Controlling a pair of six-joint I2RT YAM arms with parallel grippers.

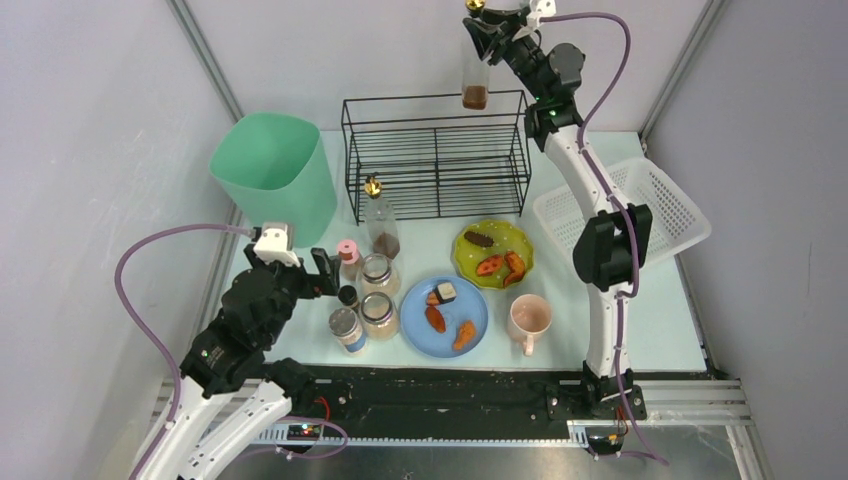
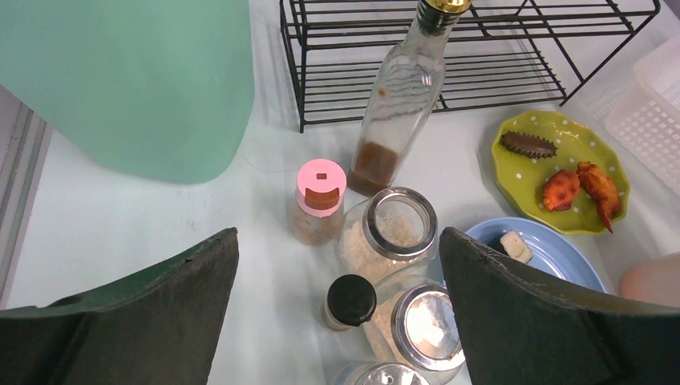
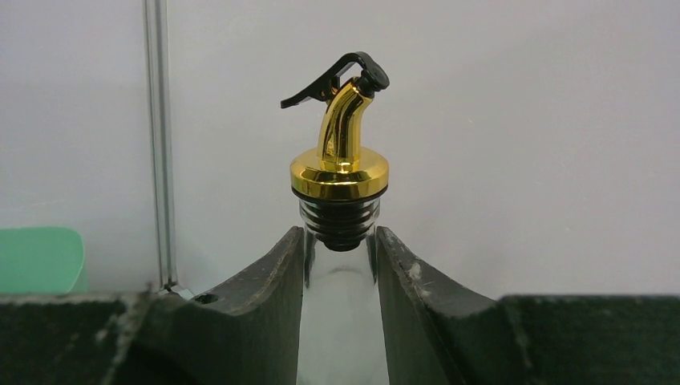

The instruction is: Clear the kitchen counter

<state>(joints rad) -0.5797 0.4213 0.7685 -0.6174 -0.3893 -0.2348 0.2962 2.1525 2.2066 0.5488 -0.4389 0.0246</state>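
My right gripper shifts over the rack's bare back corner point(image 1: 498, 136) next, below it and to its right in the top view, lowers the bottle and releases.
High above the back of the black wire rack point(image 1: 437, 150), my right gripper point(image 1: 487, 30) point(image 3: 340, 241) is shut on the neck of a glass bottle point(image 1: 474, 85) point(image 3: 340, 160) with a gold pourer and brown dregs. My left gripper point(image 1: 300, 268) point(image 2: 338, 237) hangs open and empty over the front left of the kitchen counter point(image 1: 640, 320). Below it stand a pink-capped shaker point(image 2: 319, 200), a black-capped shaker point(image 2: 350, 301) and lidded glass jars point(image 2: 390, 233). A second gold-topped bottle point(image 1: 380, 225) point(image 2: 401, 104) stands upright just beyond them.
A mint bin point(image 1: 272, 170) stands at the back left. A white slatted basket point(image 1: 660, 200) overhangs the right edge. A green plate point(image 1: 470, 262) and a blue plate point(image 1: 445, 335) hold food pieces. A pink mug point(image 1: 528, 320) sits near the front.
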